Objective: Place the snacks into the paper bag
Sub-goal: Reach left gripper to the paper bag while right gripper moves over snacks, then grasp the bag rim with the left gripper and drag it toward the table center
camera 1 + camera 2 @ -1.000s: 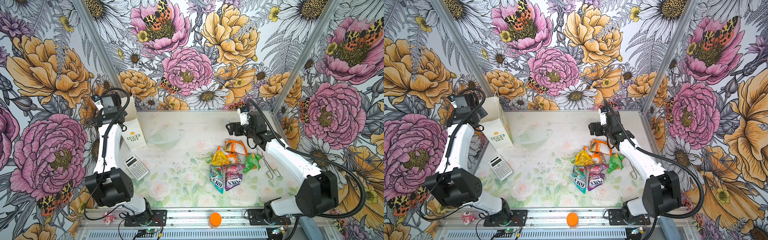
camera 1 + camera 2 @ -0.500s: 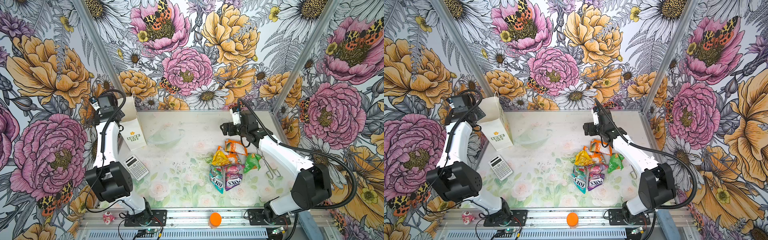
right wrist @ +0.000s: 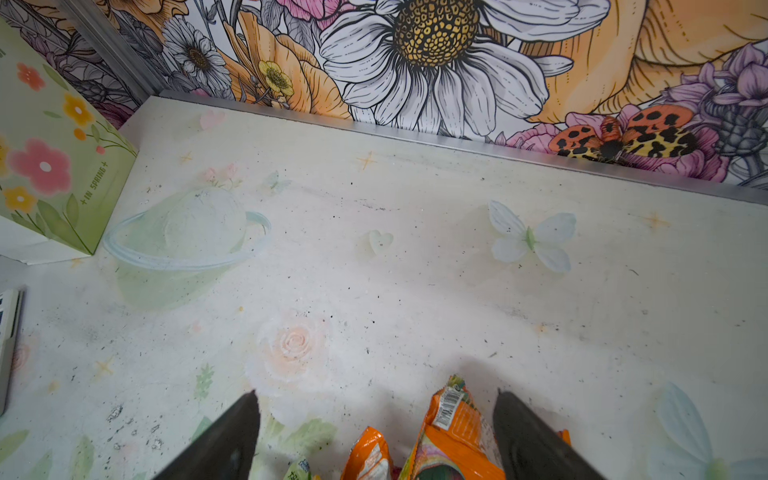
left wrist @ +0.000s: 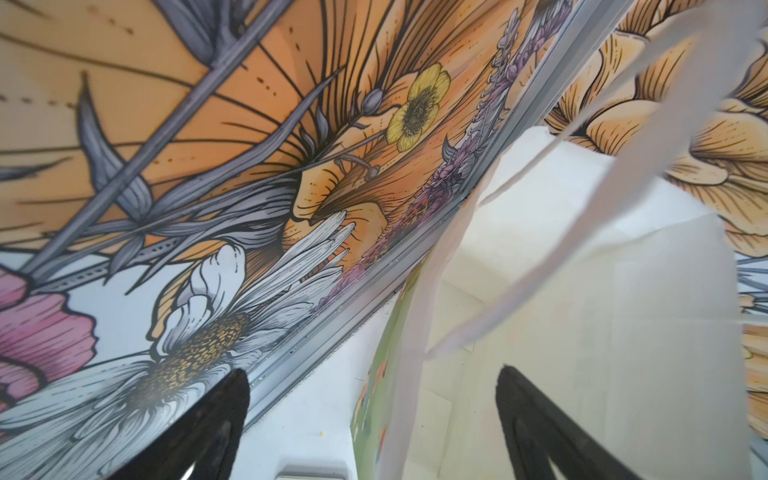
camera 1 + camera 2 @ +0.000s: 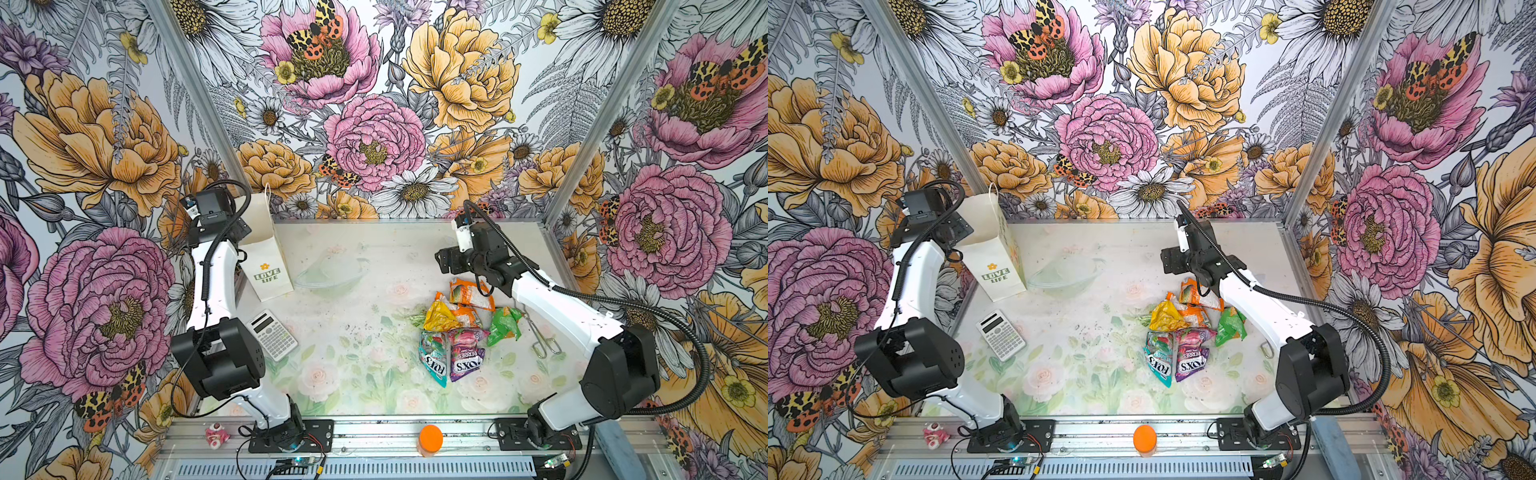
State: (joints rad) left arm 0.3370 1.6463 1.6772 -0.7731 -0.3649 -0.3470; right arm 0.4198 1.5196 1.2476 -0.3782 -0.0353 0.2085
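Note:
My left gripper should next move slightly farther onto the bag's side (image 4: 409, 388) and close its open fingers, because one finger is inside the bag's opening and the other is outside.
The white paper bag (image 5: 266, 253) (image 5: 994, 257) stands upright at the back left, mouth open. My left gripper (image 4: 374, 372) is open at that mouth. One of its fingers (image 4: 536, 419) is inside the bag and the other is outside, astride the bag's wall (image 4: 409, 374). The snacks lie heaped right of centre: two orange (image 5: 471, 293), one yellow (image 5: 442, 316), one bright green (image 5: 505, 324), a teal FOX'S (image 5: 434, 359) and a purple one (image 5: 465, 357). My right gripper (image 3: 374, 395) (image 5: 446, 262) hangs open just above the far orange packet (image 3: 453, 432), holding nothing.
A ringed planet printed on the tabletop shows beside the bag and a calculator (image 5: 272, 334) lies in front of the bag. Metal tongs (image 5: 540, 336) lie right of the snacks. An orange-lidded jar (image 5: 430, 438) and a pink figurine (image 5: 217, 434) rest on the front rail.
My right gripper has shifted left along the far end of the snack heap. The left arm has barely moved at the bag.

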